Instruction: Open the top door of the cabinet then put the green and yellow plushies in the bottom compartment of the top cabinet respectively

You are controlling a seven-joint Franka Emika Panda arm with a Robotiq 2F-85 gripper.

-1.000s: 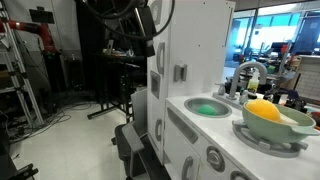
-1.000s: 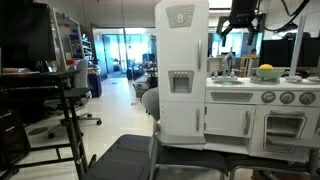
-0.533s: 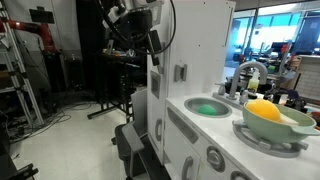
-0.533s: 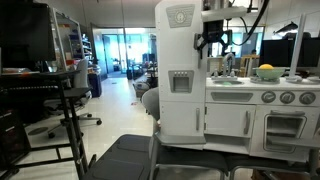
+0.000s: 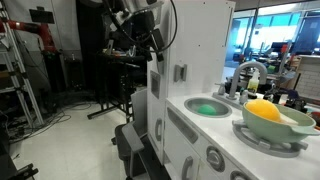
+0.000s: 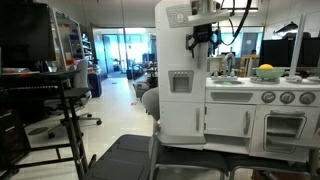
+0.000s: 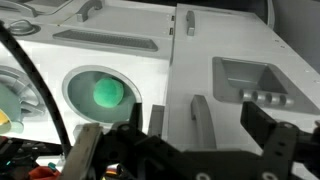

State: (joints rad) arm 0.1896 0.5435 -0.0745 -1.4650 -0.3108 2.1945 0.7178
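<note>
Next, my gripper eases in toward the cabinet's upper door. It fits its open fingers around the grey door handle [image 7: 200,120], since that handle lies between them still untouched.
The tall white toy cabinet [image 6: 180,100] shows in both exterior views [image 5: 195,45], with both doors shut. My gripper [image 6: 203,35] hangs by its upper front corner [image 5: 148,38]. In the wrist view the gripper [image 7: 180,150] is open and empty, its fingers [image 7: 272,140] either side of a grey door handle [image 7: 200,120] without touching it. The yellow plushie [image 5: 262,110] lies in a bowl on the counter [image 6: 266,70]. The green plushie sits in the round sink [image 5: 207,108].
A recessed dispenser [image 7: 250,85] sits in the cabinet door [image 6: 179,82]. The toy kitchen counter with knobs [image 6: 265,97] adjoins the cabinet. A black cart [image 6: 60,95] and a black stand [image 5: 120,80] are on the floor nearby.
My gripper has moved a little way across the cabinet's upper front, and now faces the door handle.
</note>
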